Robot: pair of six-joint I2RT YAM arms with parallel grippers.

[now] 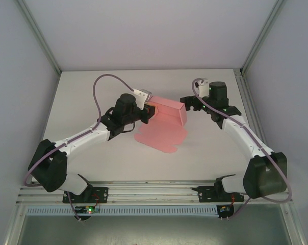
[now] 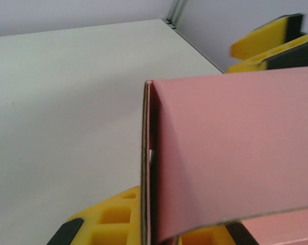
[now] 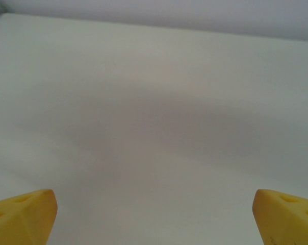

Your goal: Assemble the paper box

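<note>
The box's far side is raised. I need to lower my left gripper toward the tabletop [image 1: 161,135] next, turning that side toward me, and let go there.
The paper box [image 1: 167,113] is pale-pink card, partly folded, at the table's middle. A raised wall stands at the back and a flat flap [image 1: 161,135] lies toward me. My left gripper [image 1: 148,109] is shut on the box's left end. In the left wrist view the card [image 2: 235,153] stands edge-on between that gripper's [image 2: 149,232] yellow fingers [image 2: 103,224]. My right gripper [image 1: 190,104] hovers just right of the box, open and apart from it. Its yellow fingertips [image 3: 26,212] stand wide with bare table between them, and they appear beyond the card as yellow fingers [image 2: 268,46].
The white table [image 1: 93,92] is walled by pale panels at the back and both sides. An aluminium rail [image 1: 154,191] with both arm bases runs along the near edge. Purple cables loop over each arm.
</note>
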